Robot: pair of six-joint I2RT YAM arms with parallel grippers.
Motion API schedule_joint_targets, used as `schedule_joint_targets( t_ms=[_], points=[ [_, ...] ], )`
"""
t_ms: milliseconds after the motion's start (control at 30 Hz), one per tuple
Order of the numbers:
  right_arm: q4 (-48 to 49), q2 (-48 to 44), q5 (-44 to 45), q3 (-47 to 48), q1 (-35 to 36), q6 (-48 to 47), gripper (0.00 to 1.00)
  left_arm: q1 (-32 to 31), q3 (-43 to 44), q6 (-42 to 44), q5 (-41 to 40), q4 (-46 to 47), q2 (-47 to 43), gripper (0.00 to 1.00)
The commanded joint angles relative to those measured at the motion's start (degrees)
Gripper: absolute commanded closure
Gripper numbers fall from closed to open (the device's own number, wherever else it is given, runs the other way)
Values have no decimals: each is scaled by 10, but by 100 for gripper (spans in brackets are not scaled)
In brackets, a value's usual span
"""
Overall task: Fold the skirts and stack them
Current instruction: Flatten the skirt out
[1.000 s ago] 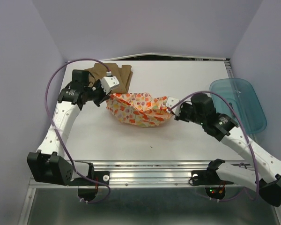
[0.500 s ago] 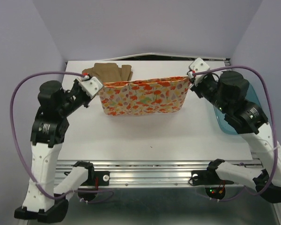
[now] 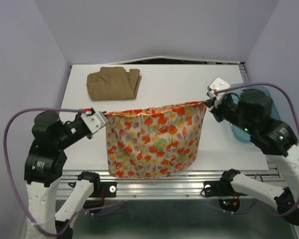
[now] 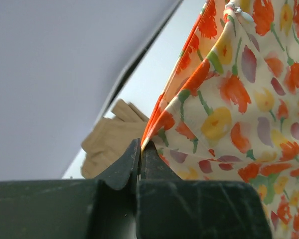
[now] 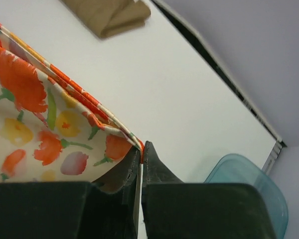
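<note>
My left gripper should next move outward and down to the tan-brown skirt's near corner point(image 3: 134, 98) and let go, because the lower edge of the cream skirt hangs over the near edge of the table.
The cream flower-print skirt point(image 3: 152, 142) hangs stretched in the air between my two grippers, its lower edge over the table's near edge. My left gripper point(image 3: 102, 116) is shut on its left top corner point(image 4: 148, 140). My right gripper point(image 3: 208, 103) is shut on its right top corner point(image 5: 138, 144). The tan-brown skirt point(image 3: 113, 82) lies folded at the back left of the table, apart from both grippers; it shows in the left wrist view point(image 4: 109, 142) and the right wrist view point(image 5: 109, 14).
A translucent teal plastic tub point(image 3: 266, 97) stands at the table's right edge, partly hidden by my right arm; it shows in the right wrist view point(image 5: 249, 184). The white table point(image 3: 179, 82) ends at a metal rail in front. Purple walls enclose the back and sides.
Both grippers have lifted the print skirt off the table, spread apart and drawn toward the near edge. The skirt went from a crumpled heap to hanging flat and open.
</note>
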Motion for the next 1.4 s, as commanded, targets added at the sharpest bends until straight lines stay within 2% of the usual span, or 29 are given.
schedule_joint_targets(
  t_ms=[0, 100, 167, 333, 367, 467, 633, 700, 733, 767, 800, 833, 867, 900, 933, 1000, 1067, 1133, 1200, 1300, 1367],
  points=[
    [33, 59, 107, -112, -10, -1, 99, 7, -60, -6, -56, 5, 77, 100],
    [84, 98, 118, -168, -16, -5, 99, 6, -99, -35, -91, 63, 158, 100],
    [122, 155, 111, -195, -32, -11, 99, 2, -108, -43, -119, 90, 207, 100],
    [170, 318, 49, -174, -159, -31, 99, -20, -100, -77, -179, 183, 386, 100],
    [174, 376, 42, -155, -184, -34, 99, -23, -91, -85, -183, 212, 433, 100],
    [180, 468, 24, -113, -210, -44, 99, -28, -52, -99, -194, 252, 525, 100],
    [186, 570, 27, -62, -215, -48, 99, -37, 48, -130, -221, 277, 659, 99],
    [184, 609, 45, -31, -215, -28, 99, -38, 102, -148, -225, 277, 705, 88],
    [177, 620, 50, -16, -220, -21, 96, -38, 118, -158, -226, 277, 715, 84],
    [169, 630, 52, 1, -220, -13, 87, -38, 133, -173, -226, 275, 723, 74],
    [148, 642, 52, 36, -220, 2, 65, -39, 157, -178, -227, 273, 728, 69],
    [138, 644, 52, 52, -220, 8, 47, -39, 163, -180, -230, 272, 726, 64],
    [130, 644, 52, 68, -225, 13, 35, -40, 172, -181, -232, 268, 715, 48],
    [112, 641, 50, 83, -225, 17, 27, -40, 174, -176, -236, 261, 707, 39],
    [102, 639, 50, 98, -225, 23, 21, -41, 174, -173, -245, 256, 699, 38],
    [83, 626, 54, 130, -225, 27, 18, -42, 159, -164, -266, 240, 663, 37],
    [75, 608, 52, 138, -225, 23, 18, -42, 139, -159, -273, 222, 622, 37],
    [68, 590, 15, 130, -225, 1, 26, -44, 94, -147, -276, 210, 592, 37],
    [66, 567, -53, 101, -225, -12, 34, -45, 39, -137, -262, 193, 546, 38],
    [26, 586, -122, 98, -225, -27, 55, -52, -29, -129, -235, 173, 510, 43],
    [9, 604, -150, 101, -225, -30, 62, -52, -58, -135, -217, 168, 498, 46]
  ],
)
